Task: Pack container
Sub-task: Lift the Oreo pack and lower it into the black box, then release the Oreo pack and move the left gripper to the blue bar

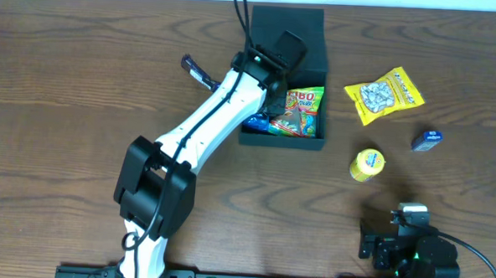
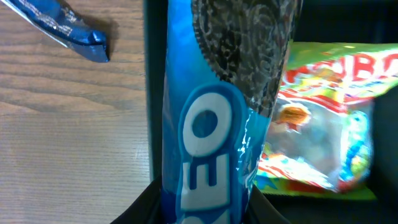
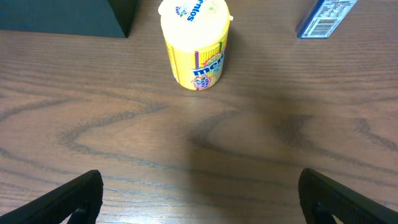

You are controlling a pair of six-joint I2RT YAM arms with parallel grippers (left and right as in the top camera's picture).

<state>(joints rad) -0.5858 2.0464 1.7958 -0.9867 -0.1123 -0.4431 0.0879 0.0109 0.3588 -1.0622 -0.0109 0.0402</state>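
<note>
I should next lower my left gripper into the container's part below it, clear of the Haribo bag, and release the blue Oreo packet (image 2: 211, 112).
The dark teal container (image 1: 312, 46) stands open at the top middle of the table, its lid flap up at the back. A Haribo bag (image 1: 304, 110) lies inside it and also shows in the left wrist view (image 2: 329, 118). My left gripper (image 1: 266, 106) is over the container's left side, shut on a blue Oreo packet (image 2: 211, 112) that reaches down into the box. My right gripper (image 3: 199, 199) is open and empty above bare table near the front right.
A yellow Mentos tub (image 1: 367, 163) stands right of the container. A yellow snack bag (image 1: 384, 95) and a small blue box (image 1: 426, 140) lie further right. A dark blue packet (image 1: 197, 72) lies left of the container.
</note>
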